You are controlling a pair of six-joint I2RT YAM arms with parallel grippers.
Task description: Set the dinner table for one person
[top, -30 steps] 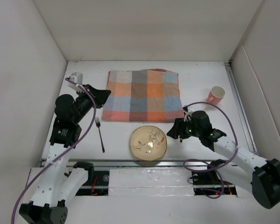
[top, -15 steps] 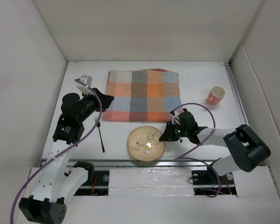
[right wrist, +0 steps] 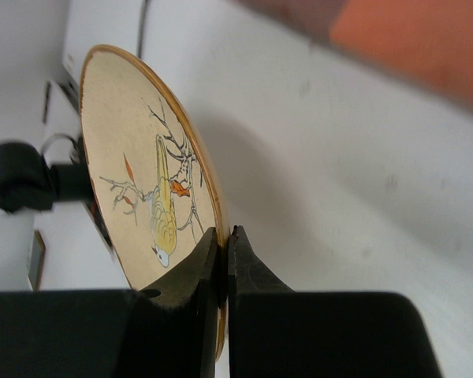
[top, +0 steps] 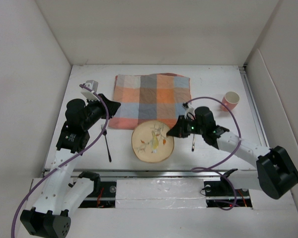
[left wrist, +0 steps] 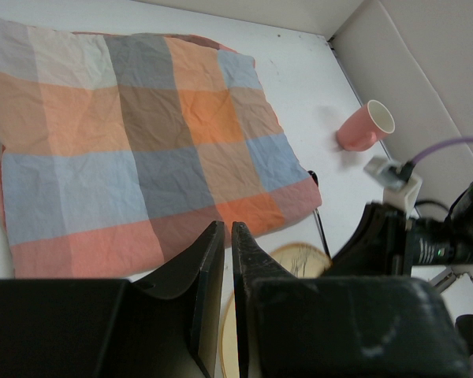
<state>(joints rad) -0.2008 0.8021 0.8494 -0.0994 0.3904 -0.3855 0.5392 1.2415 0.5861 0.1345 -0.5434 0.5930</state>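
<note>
My right gripper carries the plate (top: 152,143) away from my base over the middle of the checked placemat next, then lowers the plate onto it.
The dinner table (top: 213,84) is a white top with a checked orange, blue and grey placemat (top: 151,101) at its back middle. A cream plate (top: 152,143) painted with a bird lies just in front of the mat, overlapping its near edge. My right gripper (top: 173,133) is shut on the plate's right rim. In the right wrist view the rim sits pinched between the jaws of the right gripper (right wrist: 225,231), and the plate (right wrist: 142,181) is tilted above the table. My left gripper (top: 115,105) hovers at the mat's left edge. Its fingers are nearly together and hold nothing (left wrist: 227,226).
A fork (top: 107,144) lies left of the plate, under my left arm. A thin utensil (top: 192,143) rests beside my right wrist. A pink cup (top: 231,100) stands at the right. White walls enclose the table, and a metal rail (top: 256,119) runs along its right edge.
My right gripper has closed on the plate's rim and carried the plate up and left to the mat's near edge, uncovering the thin utensil. My left gripper sank slightly, then held still.
</note>
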